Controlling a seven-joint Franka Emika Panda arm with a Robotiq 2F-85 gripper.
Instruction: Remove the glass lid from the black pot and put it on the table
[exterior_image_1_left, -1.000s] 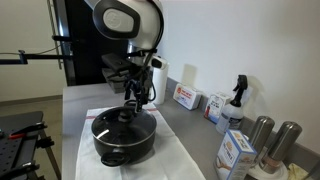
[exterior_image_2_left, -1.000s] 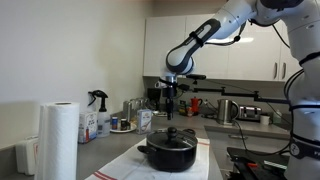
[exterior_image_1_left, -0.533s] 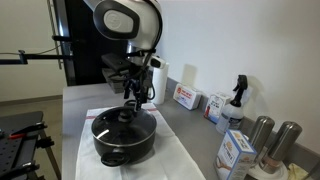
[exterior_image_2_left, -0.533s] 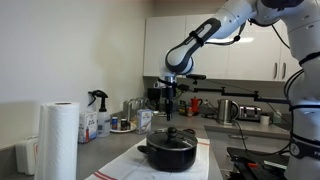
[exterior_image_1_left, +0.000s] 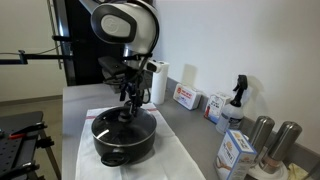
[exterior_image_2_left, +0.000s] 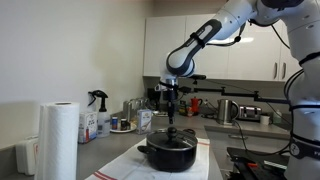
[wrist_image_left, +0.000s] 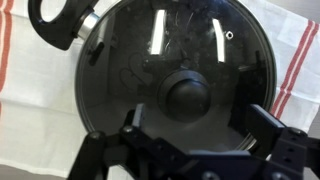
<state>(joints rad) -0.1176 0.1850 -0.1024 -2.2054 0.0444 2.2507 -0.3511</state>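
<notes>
I will next lower my gripper until its open fingers are on either side of the black knob, then close them, as the knob is just below.
The black pot stands on the white cloth on the table, with the glass lid on it. It also shows in an exterior view as the pot under its lid. In the wrist view the glass lid fills the frame, its black knob near the centre, one pot handle at upper left. My gripper hangs open just above the knob; it also shows in an exterior view and in the wrist view, fingers apart either side of the knob, not touching it.
A paper towel roll, spray bottle, cartons and two steel cylinders stand along the counter. A kettle and other items sit at the far end. A black metal frame stands beside the table.
The gripper has come down a little toward the lid's knob. The pot and lid have not moved.
</notes>
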